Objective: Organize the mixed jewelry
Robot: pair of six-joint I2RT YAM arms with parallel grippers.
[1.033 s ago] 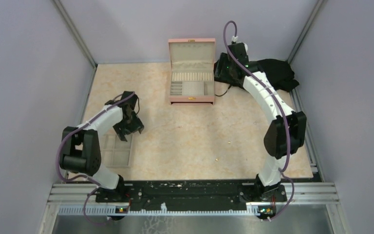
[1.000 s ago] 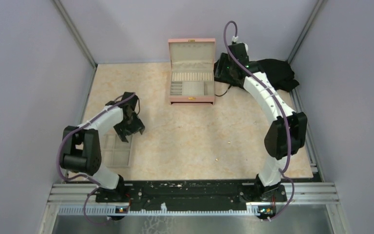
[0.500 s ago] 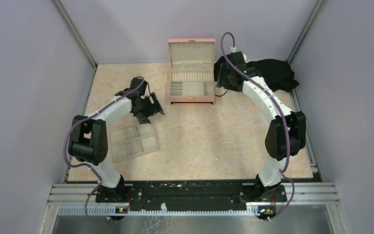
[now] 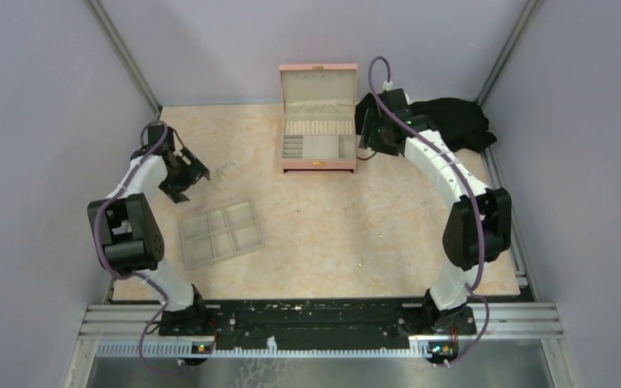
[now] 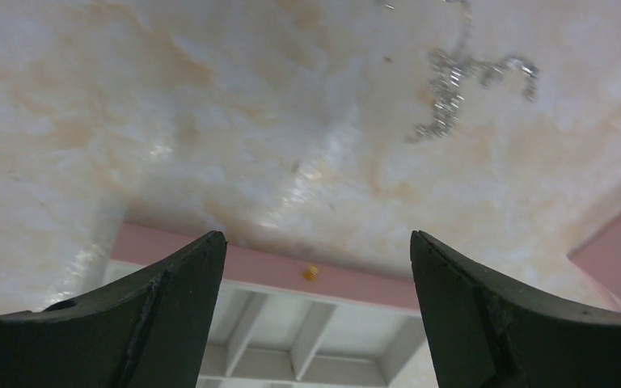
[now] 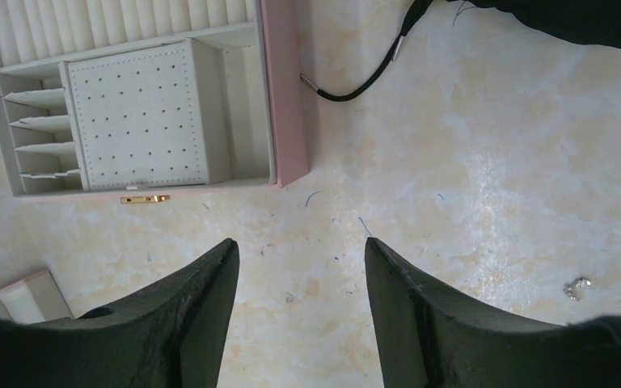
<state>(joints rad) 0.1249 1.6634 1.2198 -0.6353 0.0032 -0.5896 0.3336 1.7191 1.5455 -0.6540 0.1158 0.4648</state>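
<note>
The right gripper next needs to pull back from beside the pink box and go down onto the farther front gold speck [image 4: 381, 236], because that speck lies below it, nearer the robot's base.
The mixed jewelry lies loose on the marbled table. A pale silver chain [image 5: 461, 77] lies ahead of my left gripper [image 5: 315, 238], and it shows as a faint speck in the top view [image 4: 225, 170]. Gold specks lie mid-table [image 4: 380, 236] and nearer the front [image 4: 360, 263]. A small silver piece [image 6: 576, 287] lies right of my right gripper [image 6: 299, 246]. Both grippers are open and empty. My left gripper [image 4: 187, 174] is at the back left, and my right gripper [image 4: 369, 137] hovers beside the pink box's right side.
The open pink box [image 4: 318, 166] with cream lining stands at the back centre and also shows in the right wrist view [image 6: 285, 89]. The beige six-compartment tray [image 4: 220, 234] lies tilted at the left. A black cloth [image 4: 453, 117] and a black cord [image 6: 356, 85] lie right of the box.
My left arm swung from the tray to the back left. The tray slid right and turned askew. My right gripper shifted slightly beside the box.
</note>
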